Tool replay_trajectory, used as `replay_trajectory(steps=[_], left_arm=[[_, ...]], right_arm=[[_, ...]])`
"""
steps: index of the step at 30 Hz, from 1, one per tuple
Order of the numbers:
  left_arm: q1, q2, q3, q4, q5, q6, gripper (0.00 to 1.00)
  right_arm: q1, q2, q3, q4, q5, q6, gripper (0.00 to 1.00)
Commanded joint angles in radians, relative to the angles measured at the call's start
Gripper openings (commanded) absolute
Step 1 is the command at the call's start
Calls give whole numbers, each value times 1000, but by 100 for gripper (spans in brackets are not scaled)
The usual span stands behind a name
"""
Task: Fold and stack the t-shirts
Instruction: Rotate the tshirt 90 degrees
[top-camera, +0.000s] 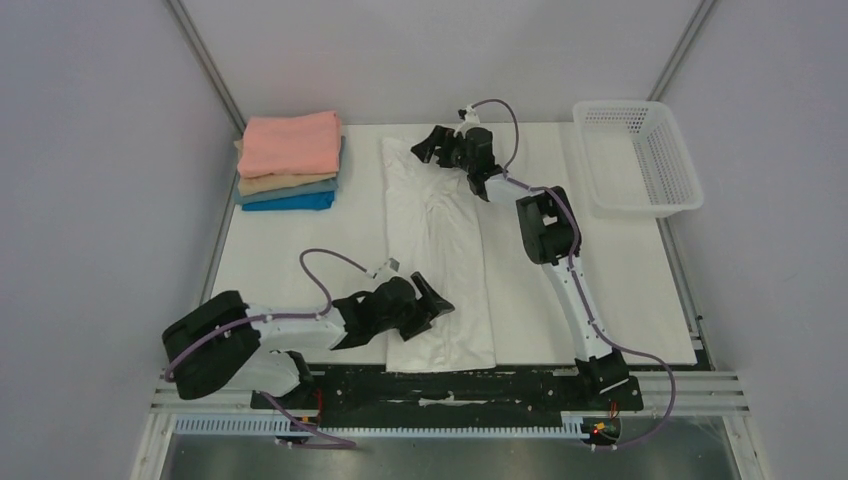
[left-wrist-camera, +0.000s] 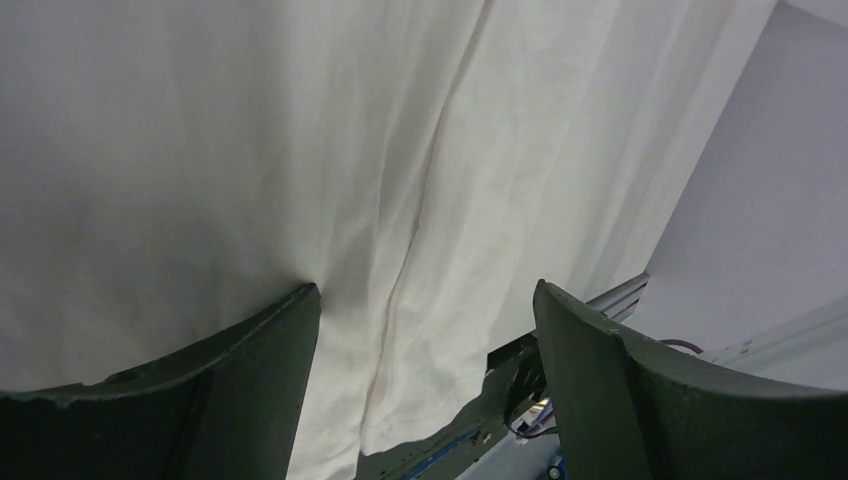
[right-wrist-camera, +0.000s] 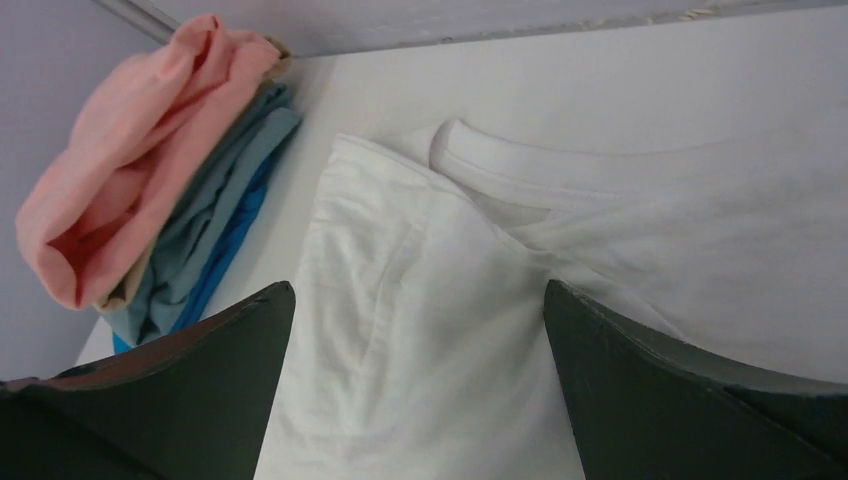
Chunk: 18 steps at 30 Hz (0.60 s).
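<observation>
Next, my left gripper draws back and to its left in the top view and lowers around the near corner of the t-shirt's hem, as it lies that way.
A plain white t-shirt (top-camera: 435, 250) lies folded lengthwise into a long strip down the middle of the table, collar at the far end. My left gripper (top-camera: 437, 300) is open over its near part, the cloth (left-wrist-camera: 420, 200) showing between the jaws. My right gripper (top-camera: 432, 148) is open over the far collar end (right-wrist-camera: 470, 150). A stack of folded t-shirts (top-camera: 288, 160) sits at the far left: salmon pink on top, then tan, grey-blue and bright blue; it also shows in the right wrist view (right-wrist-camera: 150, 230).
A white plastic mesh basket (top-camera: 636, 155) stands at the far right of the table. The black and metal rail (top-camera: 450, 395) runs along the near edge by the arm bases. Grey walls enclose the table on the left, back and right.
</observation>
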Motion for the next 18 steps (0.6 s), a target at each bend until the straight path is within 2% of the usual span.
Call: replay_trajectory(steps=[1, 4, 8, 12, 18], left_arm=[[-56, 186, 63, 24, -13, -39, 85], [-63, 220, 65, 66, -6, -44, 86], [-65, 142, 66, 43, -54, -28, 86], [-81, 0, 142, -126, -101, 114, 86], [-88, -156, 272, -372, -15, 333, 86]], right_arm=[[30, 111, 74, 176, 62, 143, 98], [45, 151, 147, 172, 93, 123, 98], [46, 94, 142, 144, 148, 75, 98], [46, -42, 134, 38, 151, -31, 98], [46, -362, 30, -147, 146, -219, 98]])
